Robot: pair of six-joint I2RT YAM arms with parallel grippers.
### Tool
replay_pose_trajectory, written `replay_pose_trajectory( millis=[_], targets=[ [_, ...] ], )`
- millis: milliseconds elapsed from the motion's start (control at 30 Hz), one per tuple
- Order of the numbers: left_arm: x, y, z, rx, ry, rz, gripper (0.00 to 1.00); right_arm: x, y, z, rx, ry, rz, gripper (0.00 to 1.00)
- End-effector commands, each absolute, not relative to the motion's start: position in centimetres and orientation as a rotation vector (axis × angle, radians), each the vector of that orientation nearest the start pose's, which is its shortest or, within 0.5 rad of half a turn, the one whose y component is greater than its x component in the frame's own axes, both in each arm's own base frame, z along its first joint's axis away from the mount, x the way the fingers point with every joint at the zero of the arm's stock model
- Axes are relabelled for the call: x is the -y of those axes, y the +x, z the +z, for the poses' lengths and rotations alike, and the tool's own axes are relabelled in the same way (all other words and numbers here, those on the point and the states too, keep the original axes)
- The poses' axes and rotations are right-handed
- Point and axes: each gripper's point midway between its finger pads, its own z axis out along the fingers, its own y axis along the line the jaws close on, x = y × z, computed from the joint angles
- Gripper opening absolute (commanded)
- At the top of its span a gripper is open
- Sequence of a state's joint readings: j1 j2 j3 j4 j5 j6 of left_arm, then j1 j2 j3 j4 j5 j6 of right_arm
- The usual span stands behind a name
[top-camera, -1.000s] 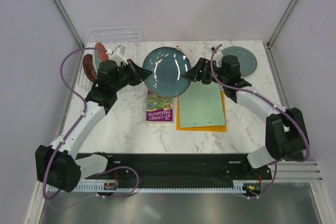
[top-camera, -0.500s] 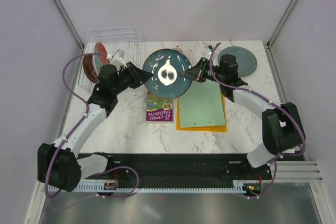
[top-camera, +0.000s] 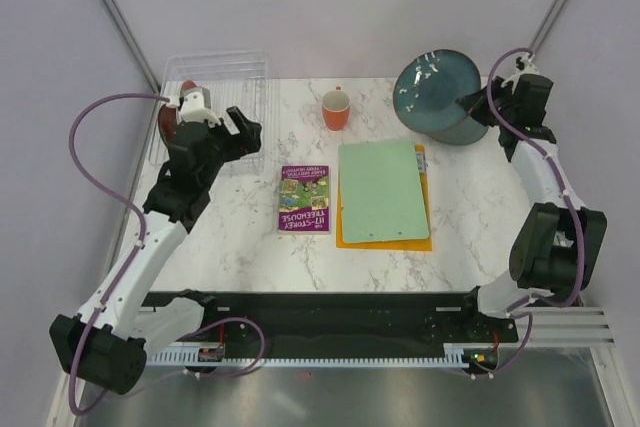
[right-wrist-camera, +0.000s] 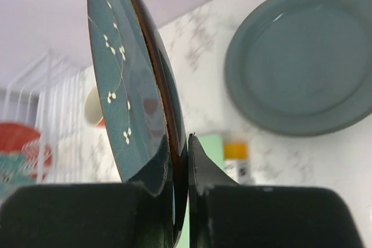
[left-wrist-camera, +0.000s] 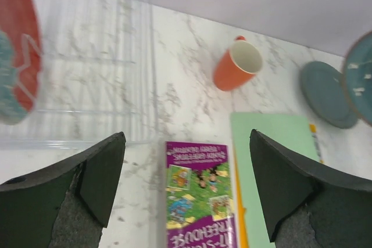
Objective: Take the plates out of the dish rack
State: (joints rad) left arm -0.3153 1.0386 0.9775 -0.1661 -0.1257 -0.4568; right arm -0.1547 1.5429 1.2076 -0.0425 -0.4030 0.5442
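I will lower my right gripper toward the right in the top view next. Then I will tilt the dark teal plate onto the grey-green plate [top-camera: 461, 129] [right-wrist-camera: 303, 56], because that plate is flat and empty.
A dark teal plate [top-camera: 436, 89] with white flecks is held tilted in the air at the back right, and my right gripper [top-camera: 476, 107] is shut on its rim. In the right wrist view that plate [right-wrist-camera: 132, 85] sits between my right gripper [right-wrist-camera: 186, 156]. A grey-green plate [right-wrist-camera: 308, 62] lies flat on the table just beyond it. The clear dish rack [top-camera: 215, 72] stands at the back left with a red and teal plate [left-wrist-camera: 17, 56] upright in it. My left gripper [top-camera: 240, 132] hangs open and empty by the rack's right side, with its fingers [left-wrist-camera: 99, 172] wide apart.
An orange cup [top-camera: 337, 108] stands at the back centre. A purple picture book [top-camera: 305, 198] lies mid-table, beside a green board [top-camera: 382, 190] that rests on an orange sheet. Walls close in the table on three sides.
My left gripper held the teal plate over mid-table. My left gripper let go and drew back toward the rack; my right gripper carried the plate to the back right, above the grey-green plate.
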Motion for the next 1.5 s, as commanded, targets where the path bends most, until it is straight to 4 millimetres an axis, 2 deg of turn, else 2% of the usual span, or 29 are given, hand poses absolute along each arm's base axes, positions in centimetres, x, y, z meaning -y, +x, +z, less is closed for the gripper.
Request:
replay_pose_trajectory(
  millis=[0,33,100,233,300,333,367,400,533,767,800,867,900,967,1033,1167,1200,1233,1467],
  targets=[
    [4.9,34.8,30.9,-1.737,-0.199,-0.027,0.93,1.2,50.5,29.2,-1.781,0.351,0.611,0.00],
    [4.5,34.7,30.7,-1.741,-0.197,0.005,0.93,2.0,51.7,28.2,-1.793,0.371,0.602,0.00],
    [3.7,34.7,30.2,-1.751,-0.181,0.066,0.93,3.7,52.8,27.3,-1.798,0.407,0.591,0.00],
    [3.5,34.6,29.2,-1.764,-0.176,0.087,0.93,6.6,56.0,24.3,-1.805,0.482,0.607,0.00],
    [3.4,34.6,29.2,-1.759,-0.173,0.096,0.93,8.3,56.9,23.9,-1.786,0.512,0.615,0.00],
    [3.1,34.6,28.8,-1.763,-0.179,0.113,0.93,8.9,57.6,22.1,-1.803,0.536,0.629,0.00],
    [3.0,34.6,28.9,-1.753,-0.184,0.121,0.93,9.0,57.9,21.8,-1.799,0.545,0.661,0.00],
    [2.7,34.6,28.7,-1.754,-0.184,0.141,0.93,9.9,58.5,20.6,-1.804,0.564,0.671,0.00],
    [2.3,35.0,28.9,-1.740,-0.186,0.172,0.93,11.3,59.4,18.4,-1.812,0.600,0.707,0.00],
    [2.5,35.6,28.4,-1.752,-0.189,0.176,0.94,11.1,59.4,15.1,-1.853,0.670,0.778,0.02],
    [2.6,35.6,28.4,-1.752,-0.190,0.171,0.94,10.7,59.2,14.8,-1.862,0.666,0.807,0.07],
    [2.7,35.6,28.3,-1.756,-0.189,0.163,0.94,10.5,59.0,14.5,-1.869,0.672,0.822,0.29],
    [2.8,35.6,28.1,-1.759,-0.189,0.156,0.94,10.4,58.9,14.1,-1.877,0.679,0.832,0.30],
    [2.9,35.6,27.9,-1.764,-0.193,0.146,0.94,10.0,58.7,13.4,-1.904,0.687,0.854,0.50],
    [2.9,35.5,27.8,-1.769,-0.193,0.143,0.94,9.8,58.4,13.0,-1.922,0.686,0.866,0.52],
    [2.8,35.4,27.9,-1.778,-0.184,0.155,0.95,9.6,57.5,12.5,-1.972,0.699,0.842,0.66],
    [2.9,35.4,28.0,-1.773,-0.186,0.152,0.96,9.5,57.4,12.7,-1.979,0.692,0.836,0.73],
    [2.9,35.4,28.0,-1.776,-0.184,0.155,0.96,9.3,56.8,12.1,-2.013,0.700,0.837,0.98],
    [3.4,35.6,27.6,-1.796,-0.184,0.120,0.97,8.0,55.3,12.1,-2.132,0.646,0.764,0.98]
  ],
)
